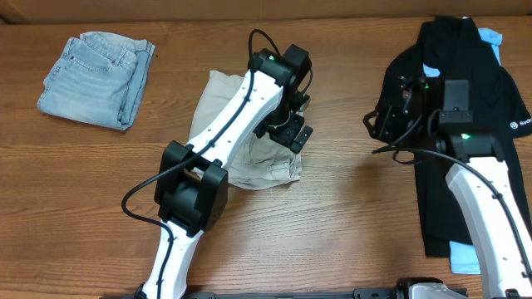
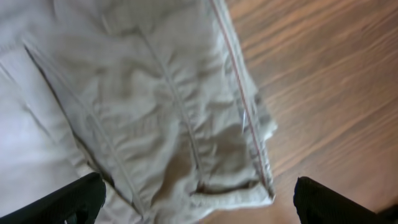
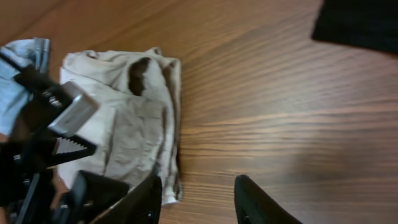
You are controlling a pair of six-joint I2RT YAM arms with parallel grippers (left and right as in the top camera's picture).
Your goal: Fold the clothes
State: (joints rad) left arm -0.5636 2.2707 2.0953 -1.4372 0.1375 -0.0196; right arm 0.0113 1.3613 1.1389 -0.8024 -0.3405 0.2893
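My left gripper needs to go back down onto the hem corner of the shorts, which is still below its open fingers.
The beige khaki shorts (image 1: 264, 169) lie folded in a compact pile at the table's middle, partly hidden under my left arm. My left gripper (image 1: 291, 133) hovers over their right side, open and empty. In the left wrist view the shorts (image 2: 155, 112) fill the left and middle, a hem corner between the spread fingers (image 2: 196, 202), with bare wood at right. My right gripper (image 1: 384, 123) is open and empty above bare wood to the right of the shorts. The right wrist view shows the shorts (image 3: 134, 124) at left and its fingers (image 3: 196, 202) apart.
Folded light-blue denim (image 1: 97, 79) lies at the far left. A black garment (image 1: 461, 108) with a light-blue piece under it lies along the right side, beneath my right arm. Bare wood (image 1: 349, 199) separates the shorts from the black garment.
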